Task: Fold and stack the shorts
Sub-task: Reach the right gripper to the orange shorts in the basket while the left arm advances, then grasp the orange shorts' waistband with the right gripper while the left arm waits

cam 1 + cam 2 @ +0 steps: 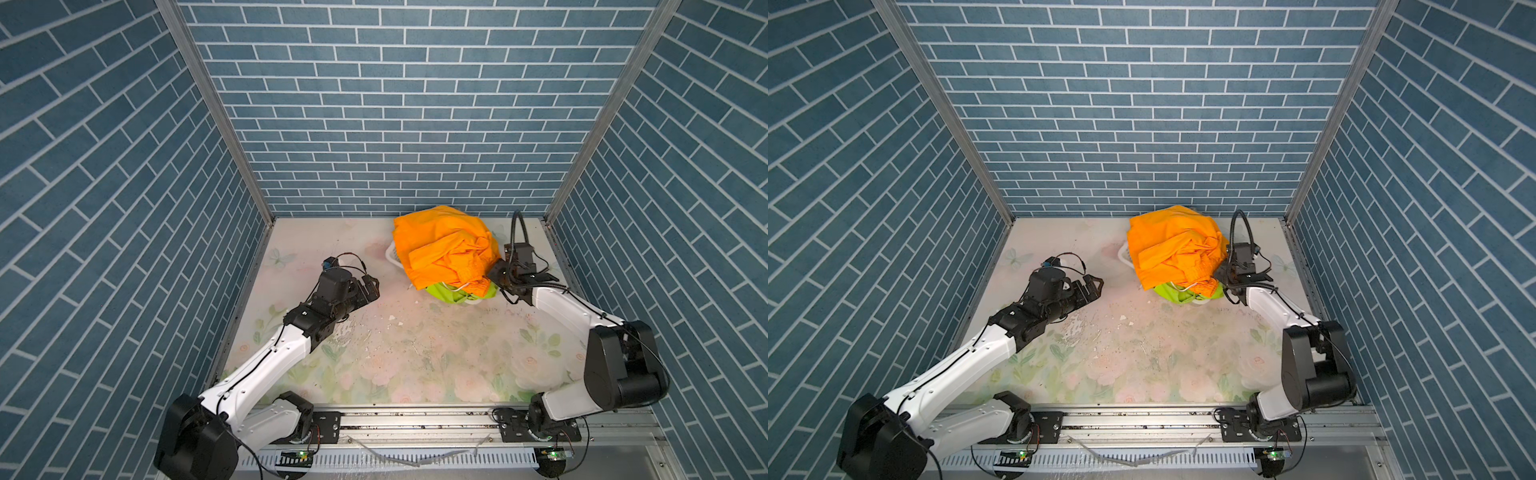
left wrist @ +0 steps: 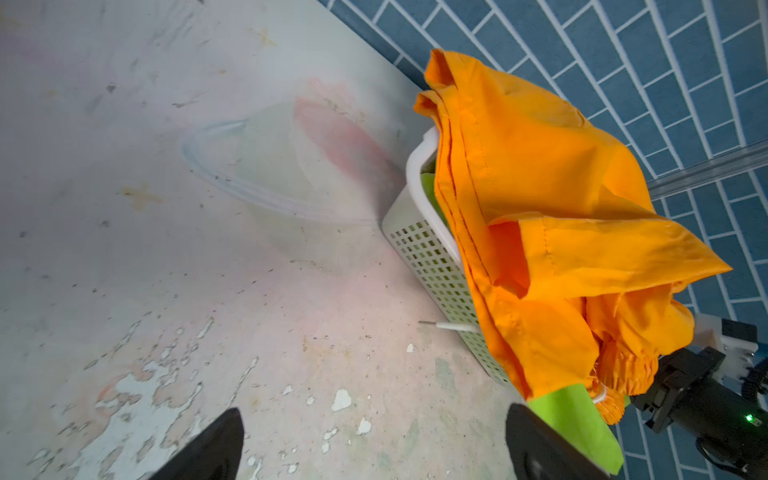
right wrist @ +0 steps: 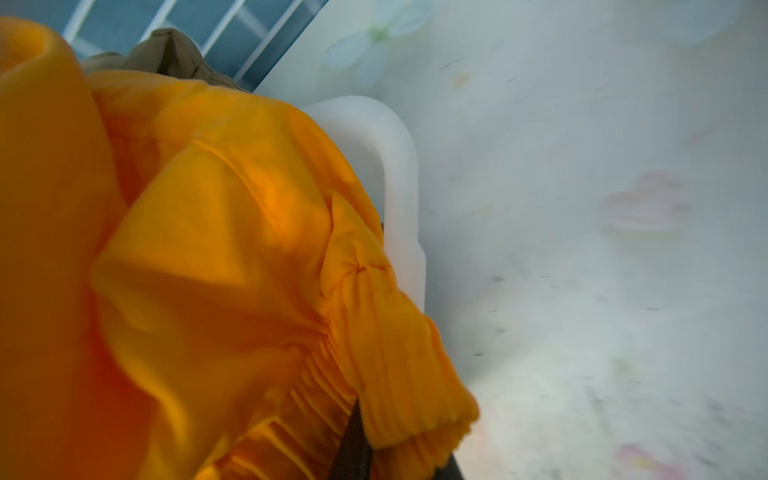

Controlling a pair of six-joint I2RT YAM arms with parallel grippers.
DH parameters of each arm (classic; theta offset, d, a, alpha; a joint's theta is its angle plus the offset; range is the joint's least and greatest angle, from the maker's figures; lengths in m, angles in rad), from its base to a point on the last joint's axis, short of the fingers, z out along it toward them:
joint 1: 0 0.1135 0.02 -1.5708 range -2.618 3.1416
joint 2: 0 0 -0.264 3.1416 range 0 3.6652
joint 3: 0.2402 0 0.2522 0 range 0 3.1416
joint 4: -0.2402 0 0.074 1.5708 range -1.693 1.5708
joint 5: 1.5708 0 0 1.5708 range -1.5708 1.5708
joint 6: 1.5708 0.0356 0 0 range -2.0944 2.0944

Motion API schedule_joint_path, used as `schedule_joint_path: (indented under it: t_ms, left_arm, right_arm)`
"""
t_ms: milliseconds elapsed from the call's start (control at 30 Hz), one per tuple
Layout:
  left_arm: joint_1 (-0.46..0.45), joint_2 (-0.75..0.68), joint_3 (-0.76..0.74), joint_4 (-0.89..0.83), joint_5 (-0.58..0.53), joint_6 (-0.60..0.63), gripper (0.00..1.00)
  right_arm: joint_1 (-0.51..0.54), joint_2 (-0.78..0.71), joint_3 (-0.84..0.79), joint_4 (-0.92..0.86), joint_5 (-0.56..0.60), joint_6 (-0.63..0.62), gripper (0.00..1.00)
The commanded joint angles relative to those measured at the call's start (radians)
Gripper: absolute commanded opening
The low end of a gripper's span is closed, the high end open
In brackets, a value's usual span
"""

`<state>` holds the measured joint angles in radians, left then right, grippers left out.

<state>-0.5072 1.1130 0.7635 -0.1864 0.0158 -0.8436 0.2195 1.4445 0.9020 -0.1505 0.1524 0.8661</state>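
Bare tabletop lies between my right gripper and the nearby side wall, so my gripper needs to slide toward that wall with the basket and release the waistband point(image 3: 399, 374).
The orange shorts point(image 1: 444, 245) lie crumpled over a white basket at the back of the table, and both top views show them. Their gathered elastic waistband point(image 3: 399, 374) is pinched in my right gripper point(image 3: 403, 457), which is shut on it at the heap's right side point(image 1: 496, 274). Lime green shorts point(image 1: 453, 293) hang out below the orange pair point(image 2: 540, 232), toward the front. A bit of the tan-brown shorts point(image 3: 174, 54) peeks out behind the orange cloth. My left gripper point(image 1: 372, 286) hovers open and empty over the table point(image 2: 374, 449), left of the heap.
The white perforated basket point(image 2: 428, 257) stands under the shorts near the back wall, with its rim point(image 3: 395, 166) beside my right gripper. A white cord end point(image 2: 449, 326) sticks out along the basket. Blue brick walls enclose the floral table point(image 1: 415, 353), whose surface is flaking.
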Motion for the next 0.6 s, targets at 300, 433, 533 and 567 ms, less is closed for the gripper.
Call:
schedule_joint_path:
  t_ms: [300, 433, 533, 567]
  left_arm:
    - [-0.147, 0.196, 0.147, 0.048, -0.052, 0.031, 1.00]
    - [-0.157, 0.216, 0.161, 0.040, -0.053, 0.043, 0.99]
    - [-0.158, 0.219, 0.163, 0.033, -0.054, 0.052, 1.00]
    - [-0.159, 0.219, 0.164, 0.032, -0.054, 0.056, 1.00]
  right_arm:
    - [-0.121, -0.123, -0.093, -0.202, 0.538, 0.355, 0.00]
    - [-0.129, -0.095, -0.101, -0.199, 0.591, 0.398, 0.00]
    - [-0.153, -0.073, -0.084, -0.206, 0.608, 0.401, 0.00]
    - [-0.163, -0.066, -0.079, -0.202, 0.606, 0.401, 0.00]
